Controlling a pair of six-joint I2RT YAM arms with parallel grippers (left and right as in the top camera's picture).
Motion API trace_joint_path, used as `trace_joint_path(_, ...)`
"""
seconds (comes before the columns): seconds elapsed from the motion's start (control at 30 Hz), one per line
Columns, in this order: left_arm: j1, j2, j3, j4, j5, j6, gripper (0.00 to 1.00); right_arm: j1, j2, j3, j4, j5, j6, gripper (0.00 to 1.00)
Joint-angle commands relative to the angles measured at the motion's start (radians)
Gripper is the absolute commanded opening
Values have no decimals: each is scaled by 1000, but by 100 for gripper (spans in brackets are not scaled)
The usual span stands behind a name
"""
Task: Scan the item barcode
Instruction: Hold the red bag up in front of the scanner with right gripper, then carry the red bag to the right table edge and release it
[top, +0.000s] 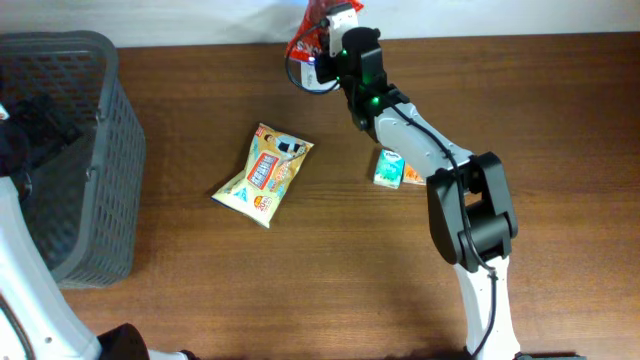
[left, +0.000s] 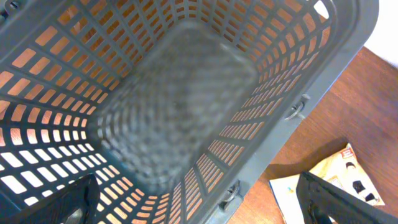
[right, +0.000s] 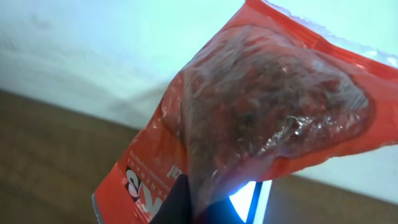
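Observation:
The robot's right gripper will next swing to the right in the overhead view and go down to release the packet, because the table's bare end is below on that side.
My right gripper is at the table's far edge, shut on a red, partly clear snack packet. The packet hangs in front of the pale wall and fills the right wrist view, with one dark finger against its lower edge. Just behind that edge glows a blue-white lit panel. A white device sits beside the packet at the top of the overhead view. No barcode shows. My left gripper hangs open over the grey basket with nothing between its fingers.
The grey mesh basket stands at the left end of the table. A yellow snack bag lies in the middle, and its corner shows beside the basket. Two small boxes, one green and one orange, lie by the right arm.

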Motion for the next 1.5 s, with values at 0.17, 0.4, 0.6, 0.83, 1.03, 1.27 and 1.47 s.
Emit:
trace_joint_path(0.17,2,-4,8,2,0,-7,99,-9,38,29,-115,-293,120,4)
trace_joint_path(0.4,2,-4,8,2,0,-6,99,-42,23,31,-111,-272,167,4)
trace_joint_path(0.6,2,-4,8,2,0,-7,99,-206,-114,31,-115,-389,330,4)
trace_joint_path(0.83,2,-4,8,2,0,-7,99,-537,-182,31,-552,-335,351,4)
trace_joint_path(1.03,2,-4,8,2,0,-7,99,-869,-175,30,-855,-80,251,4)
trace_joint_path(1.27,2,-4,8,2,0,-7,99,-1043,-173,7,-902,-90,192,99)
trace_joint_path(1.47,2,-4,8,2,0,-7,99,-941,-172,-55,-911,-639,2,99)
